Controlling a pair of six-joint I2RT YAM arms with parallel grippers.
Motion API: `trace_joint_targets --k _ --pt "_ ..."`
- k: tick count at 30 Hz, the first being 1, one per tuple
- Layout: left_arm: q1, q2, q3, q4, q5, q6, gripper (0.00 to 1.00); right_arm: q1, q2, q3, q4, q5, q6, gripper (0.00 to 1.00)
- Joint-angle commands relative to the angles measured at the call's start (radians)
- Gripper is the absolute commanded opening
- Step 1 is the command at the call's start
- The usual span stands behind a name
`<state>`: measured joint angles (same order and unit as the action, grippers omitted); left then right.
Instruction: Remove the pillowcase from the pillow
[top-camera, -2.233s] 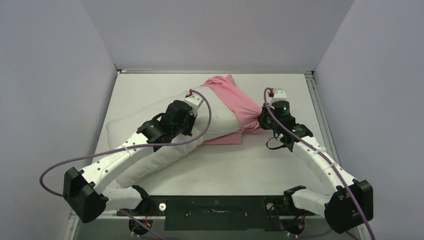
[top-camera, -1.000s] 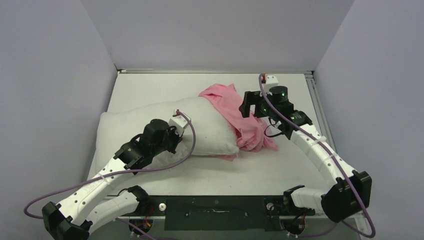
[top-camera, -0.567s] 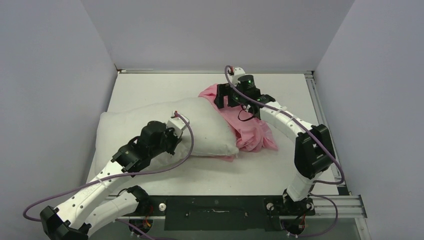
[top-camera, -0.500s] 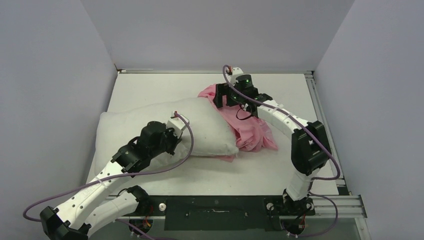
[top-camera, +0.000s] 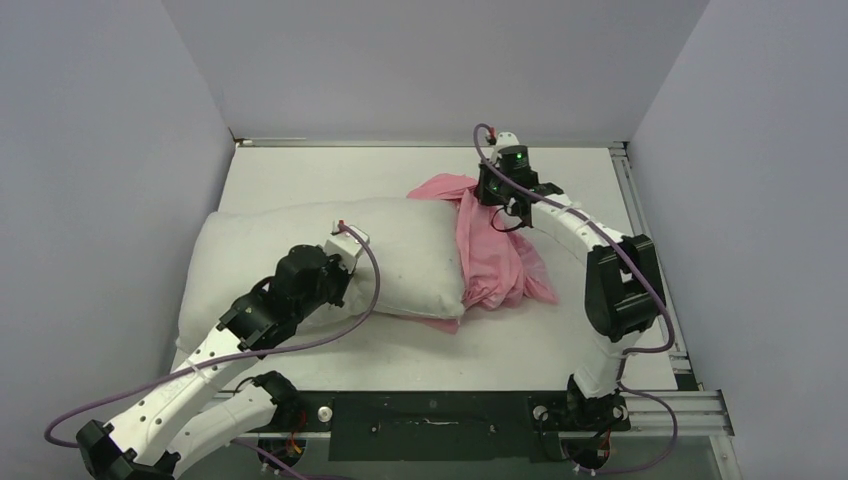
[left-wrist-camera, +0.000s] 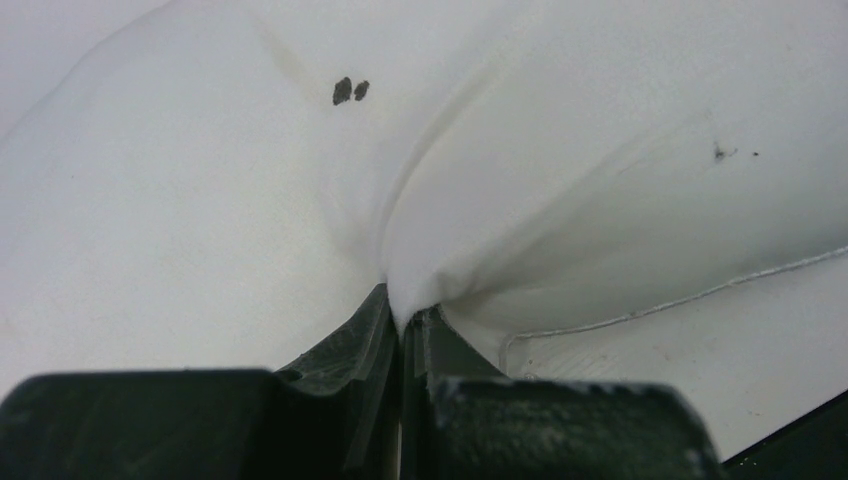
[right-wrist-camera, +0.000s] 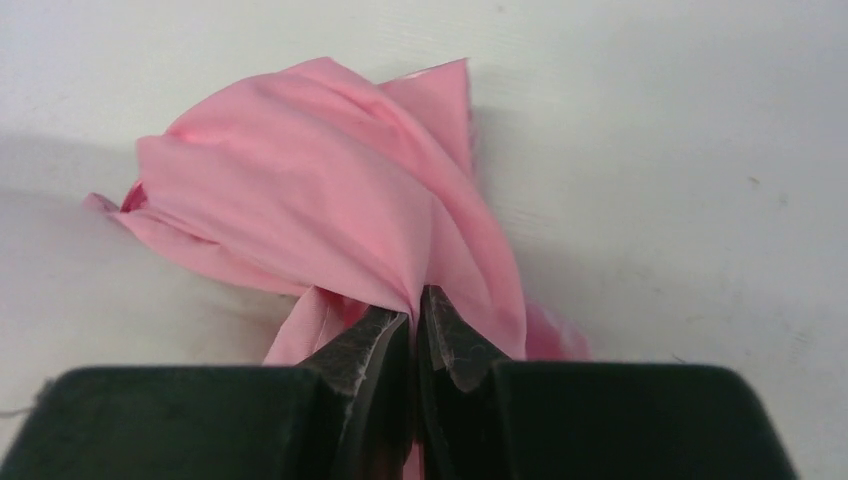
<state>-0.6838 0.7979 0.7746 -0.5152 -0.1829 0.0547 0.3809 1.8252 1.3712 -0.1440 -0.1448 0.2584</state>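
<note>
The pillow's bare end (top-camera: 232, 245) lies left in the top view. Next my left gripper pulls that way, away from the bunched pillowcase, and releases its fold.
The big white pillow (top-camera: 260, 245) lies across the left and middle of the table, dark specks showing on it (left-wrist-camera: 348, 90). The pink pillowcase (top-camera: 490, 250) is bunched round the pillow's right end, and a strip of it pokes out under the front edge. My left gripper (left-wrist-camera: 405, 315) is shut on a pinch of white pillow fabric near the front seam; from above it sits at the pillow's middle front (top-camera: 345, 258). My right gripper (right-wrist-camera: 413, 300) is shut on a gathered fold of the pillowcase (right-wrist-camera: 300, 190), at the far top of the pink bunch (top-camera: 492, 200).
White table (top-camera: 330, 175) enclosed by pale walls at the back and both sides. A metal rail (top-camera: 632, 210) runs along the right edge. The black base plate (top-camera: 430, 425) with both arm mounts lies at the near edge. My right arm arches over the table's right side.
My right gripper, open over the pillowcase's far end, has shut on the pink fabric and moved right. The fabric has drawn up into loose folds. The pillow shifted slightly left.
</note>
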Motion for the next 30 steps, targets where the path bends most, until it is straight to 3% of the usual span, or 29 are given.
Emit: trace_joint_targets --k 1,14,24,30 --pt "0.029 -0.052 -0.001 0.075 -0.073 -0.018 0.0 -0.108 -0.13 -0.035 0.01 0.098 -0.002 0.05" --pt "0.1 -0.216 -0.052 0.168 -0.146 -0.048 0.0 -0.354 -0.362 -0.075 -0.032 0.184 -0.009 0.05" --pt "0.131 -0.33 -0.094 0.217 -0.251 -0.08 0.0 -0.407 -0.427 0.06 -0.063 0.226 -0.05 0.05" --pt "0.133 -0.309 -0.087 0.215 -0.201 -0.069 0.0 -0.394 -0.419 0.083 -0.057 -0.003 -0.007 0.07"
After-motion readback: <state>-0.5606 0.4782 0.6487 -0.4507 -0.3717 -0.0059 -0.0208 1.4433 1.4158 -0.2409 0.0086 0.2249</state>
